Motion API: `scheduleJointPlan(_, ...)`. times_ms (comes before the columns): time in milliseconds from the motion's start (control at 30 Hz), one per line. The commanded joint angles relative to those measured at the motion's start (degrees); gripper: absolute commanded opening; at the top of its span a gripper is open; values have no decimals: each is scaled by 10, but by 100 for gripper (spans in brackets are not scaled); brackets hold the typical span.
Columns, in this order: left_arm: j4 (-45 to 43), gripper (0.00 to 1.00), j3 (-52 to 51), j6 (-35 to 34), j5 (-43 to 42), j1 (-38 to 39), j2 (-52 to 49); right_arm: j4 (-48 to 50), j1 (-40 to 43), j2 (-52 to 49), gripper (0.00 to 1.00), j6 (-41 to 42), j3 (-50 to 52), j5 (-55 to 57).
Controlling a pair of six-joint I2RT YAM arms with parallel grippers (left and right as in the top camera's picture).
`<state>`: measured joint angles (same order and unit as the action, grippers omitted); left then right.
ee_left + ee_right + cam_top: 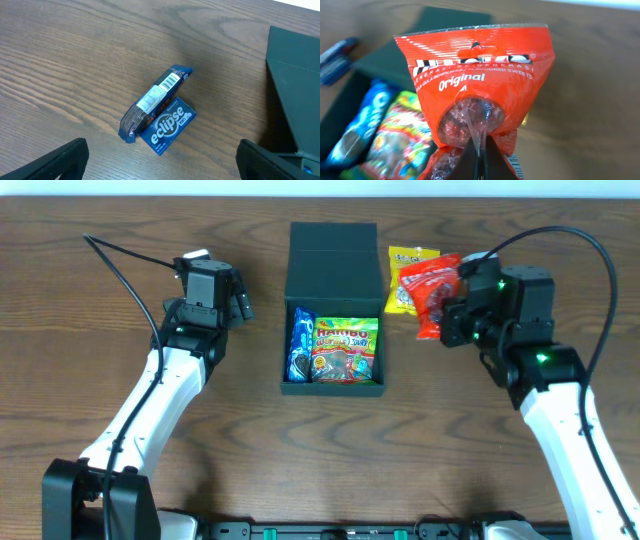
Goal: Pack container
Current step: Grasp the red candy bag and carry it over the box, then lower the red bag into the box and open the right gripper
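Note:
The red sweets packet turns and goes over the container in my right gripper next, then down onto the gummy packet [346, 348] for release, since the lid is folded back.
The dark teal container [286, 340] stands open at the table's middle, its flap lid [333, 260] folded back. Inside lie a blue cookie packet [301, 345] and a colourful gummy packet [346, 348]. My right gripper [455, 305] is shut on a red sweets packet [432, 290], held up just right of the container; the right wrist view shows the fingers [480, 160] pinching the packet [480, 80]. My left gripper [162, 167] is open and empty, above a blue gum pack [167, 125] and a dark blue wrapped bar [152, 102] left of the container.
A yellow snack packet [408, 265] lies on the table right of the lid, partly behind the red packet. The lid's side [295, 90] fills the right of the left wrist view. Cables trail from both arms.

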<state>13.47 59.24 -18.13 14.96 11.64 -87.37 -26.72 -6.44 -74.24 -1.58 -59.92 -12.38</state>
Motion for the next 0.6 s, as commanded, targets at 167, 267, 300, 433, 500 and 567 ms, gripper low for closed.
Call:
scheduleJointPlan(167,1,95,10,4,0,-2,0,19,-75,-3,1,-296,-2,-113)
scheduleJointPlan(267,1,95,10,3,0,-2,0,21,-83,-17,1,-370,-2,-171)
scheduleJointPlan(300,1,95,10,3,0,-2,0,23,-85,-23,1,-384,-2,-192)
scheduleJointPlan(433,1,95,10,4,0,-2,0,21,-88,-49,1,-394,-2,-226)
scheduleJointPlan(500,1,95,10,3,0,-2,0,21,-90,-56,1,-395,-2,-226)
scheduleJointPlan(567,1,95,10,3,0,-2,0,21,-95,-63,1,-399,-2,-226)
